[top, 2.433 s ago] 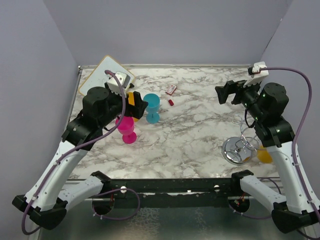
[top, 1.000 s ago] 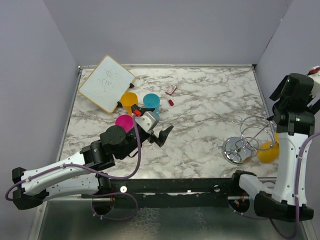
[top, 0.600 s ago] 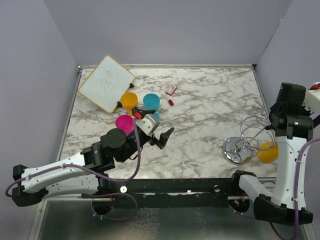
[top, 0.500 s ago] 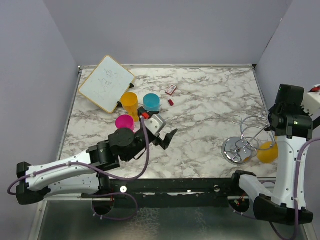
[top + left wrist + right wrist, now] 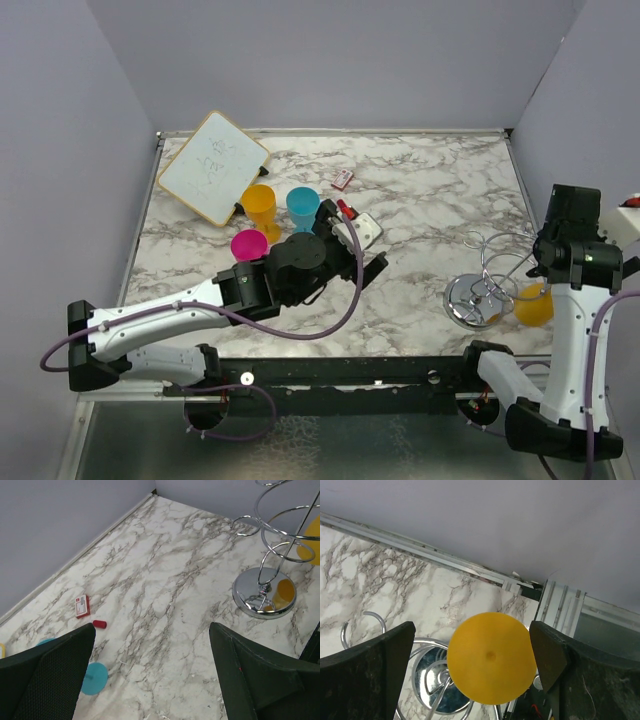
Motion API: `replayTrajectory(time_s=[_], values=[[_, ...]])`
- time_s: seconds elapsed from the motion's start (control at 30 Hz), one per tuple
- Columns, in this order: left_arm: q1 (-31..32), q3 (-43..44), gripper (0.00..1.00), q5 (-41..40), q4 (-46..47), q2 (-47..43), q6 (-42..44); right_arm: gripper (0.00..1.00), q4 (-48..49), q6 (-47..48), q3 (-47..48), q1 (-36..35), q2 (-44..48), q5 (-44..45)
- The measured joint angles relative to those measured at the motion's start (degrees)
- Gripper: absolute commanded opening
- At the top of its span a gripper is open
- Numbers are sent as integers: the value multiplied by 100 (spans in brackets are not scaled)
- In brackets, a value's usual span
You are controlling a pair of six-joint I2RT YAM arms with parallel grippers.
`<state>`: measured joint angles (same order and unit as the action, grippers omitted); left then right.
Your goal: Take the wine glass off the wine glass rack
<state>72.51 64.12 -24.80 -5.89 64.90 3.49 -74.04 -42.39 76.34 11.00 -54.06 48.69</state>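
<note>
The round yellow foot (image 5: 491,661) is off-centre toward the right in the wrist view. My right gripper needs to move back, go down around the rim of the wine glass's foot and close.
The wine glass rack (image 5: 478,290) is a chrome wire stand with a round shiny base at the right front of the marble table. A yellow wine glass (image 5: 533,304) hangs on its right side, bowl down. In the right wrist view its round yellow foot (image 5: 491,661) faces me, above the rack base (image 5: 436,681). My right gripper (image 5: 472,625) is open above that foot, one finger on each side, not touching; in the top view it (image 5: 558,264) hangs over the glass. My left gripper (image 5: 374,268) is open and empty mid-table, facing the rack (image 5: 264,591).
An orange glass (image 5: 260,204), a teal glass (image 5: 302,207) and a pink glass (image 5: 248,244) stand left of centre. A whiteboard (image 5: 213,166) leans at the back left. A red card (image 5: 342,179) and a small red piece (image 5: 99,624) lie behind. The right wall is close to the rack.
My left arm has swung right and stretched out toward the table's middle, away from the coloured glasses. My right arm has come lower over the rack and the yellow glass.
</note>
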Motion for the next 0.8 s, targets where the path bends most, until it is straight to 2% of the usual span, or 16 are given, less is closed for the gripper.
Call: replayTrajectory(time_s=[0.43,0.8], values=[[0,660,99,94,-557,737,188,99,-435,-776,-262,0,181,306],[0,1025,98,120,-730,966,229,99,-332,-787,-577,0,400,299]])
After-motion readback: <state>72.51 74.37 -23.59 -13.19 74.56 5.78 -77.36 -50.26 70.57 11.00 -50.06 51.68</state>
